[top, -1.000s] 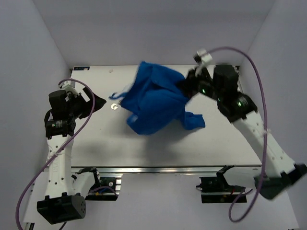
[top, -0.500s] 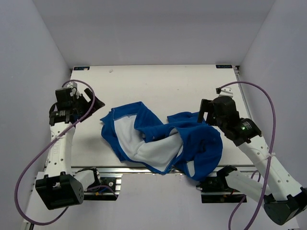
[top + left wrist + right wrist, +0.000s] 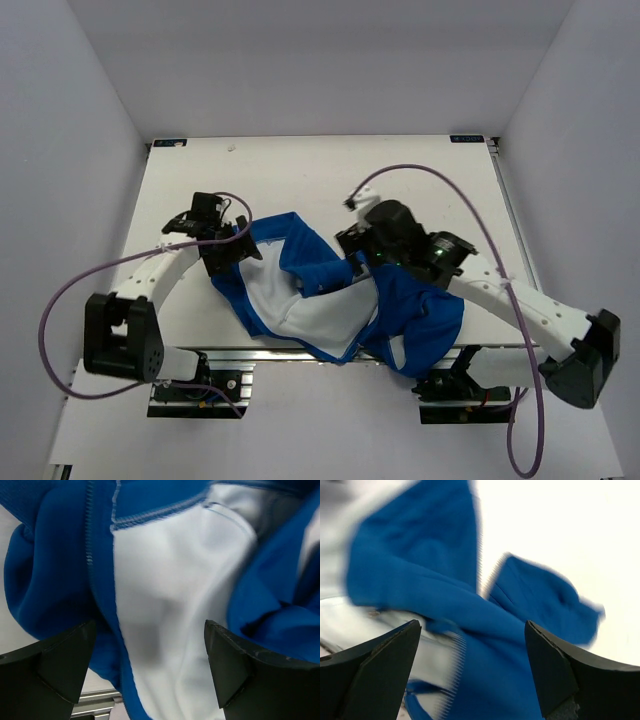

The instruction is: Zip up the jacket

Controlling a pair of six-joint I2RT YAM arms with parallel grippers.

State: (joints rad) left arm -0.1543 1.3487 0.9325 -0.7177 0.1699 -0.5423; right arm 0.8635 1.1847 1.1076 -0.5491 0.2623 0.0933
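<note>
My left gripper moves down and slightly outward onto the jacket's blue toothed edge beside the white lining next, since that edge runs off-center between its open, hovering fingers.
The blue jacket (image 3: 420,305) lies crumpled at the table's near edge, open, with its white lining (image 3: 300,315) facing up. My left gripper (image 3: 238,250) hovers over the jacket's left edge, open, with nothing between its fingers. In the left wrist view the left gripper (image 3: 150,652) frames white lining (image 3: 165,590), and a line of zipper teeth (image 3: 90,535) runs down the blue edge. My right gripper (image 3: 352,244) is over the jacket's middle fold, open. In the right wrist view the right gripper (image 3: 472,652) sits above blurred blue cloth (image 3: 505,680) and zipper teeth (image 3: 457,657).
The jacket's lower right part hangs over the metal rail (image 3: 250,352) at the table's near edge. The white table (image 3: 300,170) is walled at the back and both sides. Purple cables (image 3: 430,175) loop from both arms.
A second ago the right gripper held the jacket up at the back of the table. It has let go; the jacket now lies at the near edge, and both arms have moved over it.
</note>
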